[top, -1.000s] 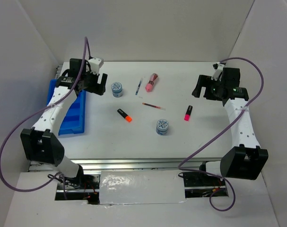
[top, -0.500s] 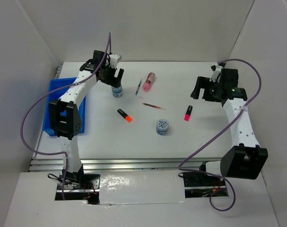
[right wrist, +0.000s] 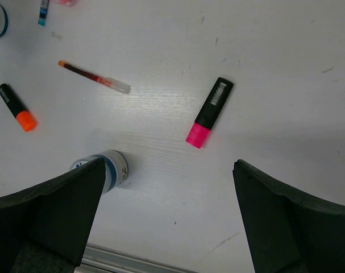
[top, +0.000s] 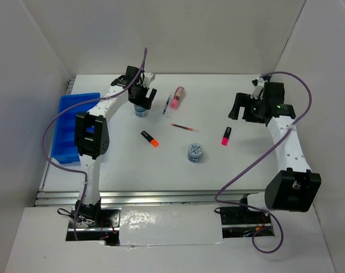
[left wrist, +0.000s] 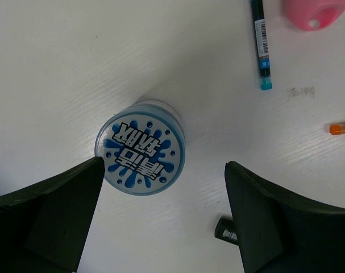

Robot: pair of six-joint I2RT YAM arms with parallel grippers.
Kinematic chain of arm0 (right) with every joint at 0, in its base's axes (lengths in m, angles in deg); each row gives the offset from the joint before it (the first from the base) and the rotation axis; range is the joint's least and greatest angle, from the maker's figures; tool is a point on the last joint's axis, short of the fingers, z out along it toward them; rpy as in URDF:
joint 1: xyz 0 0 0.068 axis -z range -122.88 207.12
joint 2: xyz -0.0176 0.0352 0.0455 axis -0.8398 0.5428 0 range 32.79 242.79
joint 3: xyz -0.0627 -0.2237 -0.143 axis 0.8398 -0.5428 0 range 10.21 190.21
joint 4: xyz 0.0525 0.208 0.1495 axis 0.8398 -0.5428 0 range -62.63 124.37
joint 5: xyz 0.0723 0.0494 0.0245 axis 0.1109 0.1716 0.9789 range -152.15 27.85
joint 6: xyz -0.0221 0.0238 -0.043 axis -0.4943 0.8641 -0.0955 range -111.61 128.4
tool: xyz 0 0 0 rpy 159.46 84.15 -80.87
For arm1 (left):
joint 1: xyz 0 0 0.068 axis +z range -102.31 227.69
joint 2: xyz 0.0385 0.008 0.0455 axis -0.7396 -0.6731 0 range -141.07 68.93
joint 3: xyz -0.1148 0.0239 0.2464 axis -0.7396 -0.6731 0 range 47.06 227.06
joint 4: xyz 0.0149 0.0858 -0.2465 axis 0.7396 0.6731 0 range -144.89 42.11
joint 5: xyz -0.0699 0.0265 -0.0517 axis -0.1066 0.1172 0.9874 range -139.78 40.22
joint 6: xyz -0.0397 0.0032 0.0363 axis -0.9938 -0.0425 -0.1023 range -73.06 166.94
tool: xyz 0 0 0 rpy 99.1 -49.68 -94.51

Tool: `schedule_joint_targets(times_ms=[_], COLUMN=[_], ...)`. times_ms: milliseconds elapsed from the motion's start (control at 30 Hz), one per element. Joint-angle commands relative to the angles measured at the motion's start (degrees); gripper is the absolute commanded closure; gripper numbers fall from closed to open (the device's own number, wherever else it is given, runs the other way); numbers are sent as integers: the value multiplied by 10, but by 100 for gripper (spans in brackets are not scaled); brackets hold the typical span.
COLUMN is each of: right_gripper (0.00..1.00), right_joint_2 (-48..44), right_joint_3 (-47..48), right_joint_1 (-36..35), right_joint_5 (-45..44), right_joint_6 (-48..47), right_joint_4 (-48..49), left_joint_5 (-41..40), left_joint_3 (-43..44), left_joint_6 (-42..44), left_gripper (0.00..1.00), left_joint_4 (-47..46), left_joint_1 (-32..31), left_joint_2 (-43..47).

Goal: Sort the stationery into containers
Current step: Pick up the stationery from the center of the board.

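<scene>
The left gripper shifts toward the left in the wrist view and comes down around the jar next, as the blue-white jar [top: 141, 110] [left wrist: 141, 148] stands nearer one open finger.
My left gripper [top: 141, 98] hangs open just above a blue-white jar at the back left. In the left wrist view the jar stands near the left finger [left wrist: 58, 210], untouched. To its right lie a blue pen [top: 167, 103] and a pink bottle [top: 179, 98]. Toward the middle are a red pen [top: 185, 127], a black-orange highlighter [top: 150, 139] and a second jar. The right gripper [top: 246, 108] stays open above the table, with a black-pink highlighter [right wrist: 211, 111] ahead of it. The blue tray [top: 75, 128] sits at the left edge.
White walls close in the table on the left, back and right. A metal rail [top: 178, 196] runs along the near edge. Purple cables [top: 58, 122] loop from both arms.
The left arm has swung from over the blue tray to the right and now hovers over the back jar, jaws a touch wider. The right arm has barely moved.
</scene>
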Motion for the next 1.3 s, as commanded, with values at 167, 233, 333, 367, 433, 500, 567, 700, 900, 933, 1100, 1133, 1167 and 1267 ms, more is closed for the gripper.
schedule_joint_targets(times_ms=[167, 233, 333, 367, 433, 500, 567, 700, 900, 933, 1100, 1133, 1167, 1267], right_gripper=[0, 0, 0, 0, 0, 0, 0, 0, 0, 0, 0, 0, 0, 0], right_joint_2=[19, 20, 20, 19, 19, 19, 20, 24, 26, 27, 27, 27, 26, 24], right_joint_3=[22, 22, 22, 20, 17, 15, 15, 18, 20, 20, 22, 21, 20, 15], right_joint_1=[-6, -6, -5, -6, -6, -6, -6, -5, -6, -6, -6, -6, -6, -6], right_joint_5=[11, 10, 8, 7, 6, 6, 7, 7, 7, 7, 10, 12, 12, 15], right_joint_6=[-6, -6, -6, -7, -7, -7, -7, -7, -6, -6, -6, -6, -6, -7], right_joint_4=[-7, -7, -7, -7, -6, -6, -6, -6, -6, -6, -6, -6, -5, -4], left_joint_5=[-25, -30, -33, -35, -39, -39, -56, -54, -54, -54, -47, -47, -38, -11], left_joint_3=[26, 29, 39, 41, 41, 42, 43, 47, 39, 39, 36, 36, 38, 71], left_joint_6=[-18, -21, -21, -22, -24, -22, -22, -27, -22, -22, -33, -35, -41, -47], left_gripper=[1, 1, 3, 3, 4, 4, 4, 10, 32, 36, 57, 58, 60, 69], left_joint_4=[-9, -13, -13, -14, -19, -22, -25, -25, -30, -29, -18, -16, -8, 26], left_joint_1=[2, 1, 2, 1, 1, 2, 1, 1, 1, 1, 9, 15, 17, 38], left_joint_2=[-31, -37, -47, -47, -50, -49, -50, -54, -45, -43, -16, 5, 14, 59])
